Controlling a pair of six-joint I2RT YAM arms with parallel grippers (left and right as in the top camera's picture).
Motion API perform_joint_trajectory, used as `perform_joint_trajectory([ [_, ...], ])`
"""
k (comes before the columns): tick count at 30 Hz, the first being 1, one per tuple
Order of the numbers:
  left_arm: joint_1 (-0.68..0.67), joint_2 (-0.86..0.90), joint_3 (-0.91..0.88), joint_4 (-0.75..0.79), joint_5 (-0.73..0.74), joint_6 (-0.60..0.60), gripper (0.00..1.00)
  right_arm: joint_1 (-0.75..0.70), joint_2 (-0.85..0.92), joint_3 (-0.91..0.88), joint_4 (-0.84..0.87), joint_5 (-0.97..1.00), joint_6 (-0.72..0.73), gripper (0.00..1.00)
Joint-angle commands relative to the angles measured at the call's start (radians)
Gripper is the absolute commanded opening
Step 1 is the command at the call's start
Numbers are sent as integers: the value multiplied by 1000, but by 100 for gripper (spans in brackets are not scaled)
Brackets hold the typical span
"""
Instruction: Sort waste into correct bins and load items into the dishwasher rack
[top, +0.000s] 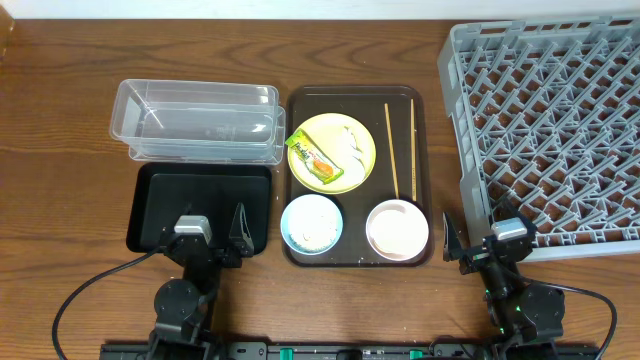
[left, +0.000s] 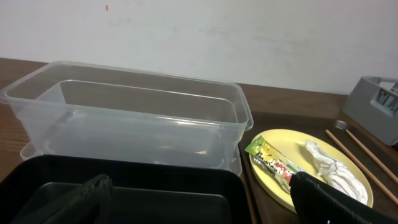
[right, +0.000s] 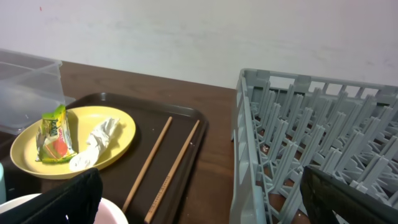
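Note:
The robot will raise its left gripper over the light-blue bowl next, then tilt it down onto the small white cup's rim (top: 372, 222).
A pale-yellow plate (top: 331, 151) on the dark brown serving tray (top: 300, 250) holds a green-and-orange snack wrapper (top: 314, 161) and a crumpled white scrap (top: 355, 147). The wrapper (left: 277, 163) and scrap (left: 333, 167) also show in the left wrist view. Two chopsticks (top: 401, 150) lie right of the plate. A light-blue bowl (top: 311, 224) and a white bowl (top: 397, 229) sit at the tray's front. The clear tub (top: 196, 122) stands behind the black tray (top: 200, 207). The grey rack (top: 560, 130) is at right. My left gripper (top: 211, 238) is open over the black tray's front edge. My right gripper (top: 487, 245) is open by the rack's near corner.
The wooden table (top: 60, 150) extends left of the bins. A pale wall (left: 199, 31) rises behind the table. Cables loop outward from both arms' wrists.

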Motion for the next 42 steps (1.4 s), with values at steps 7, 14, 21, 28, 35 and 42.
perform_joint_trajectory([
  [7,6,-7,-31,-15,72,-2,93,-6,-3,-1,-3,-13,-8,99],
  [14,6,-7,-17,127,304,-12,93,-6,-3,0,29,-50,125,99],
  [21,6,103,216,-40,306,-220,93,-6,40,202,-13,-114,247,99],
  [28,6,523,678,-419,359,-219,93,-6,384,614,-392,-165,267,99],
  [35,-20,962,1194,-853,359,-201,93,-6,839,1047,-726,-226,269,99],
  [42,-42,1130,1282,-898,623,-272,98,-6,1046,1213,-861,-314,269,99],
])
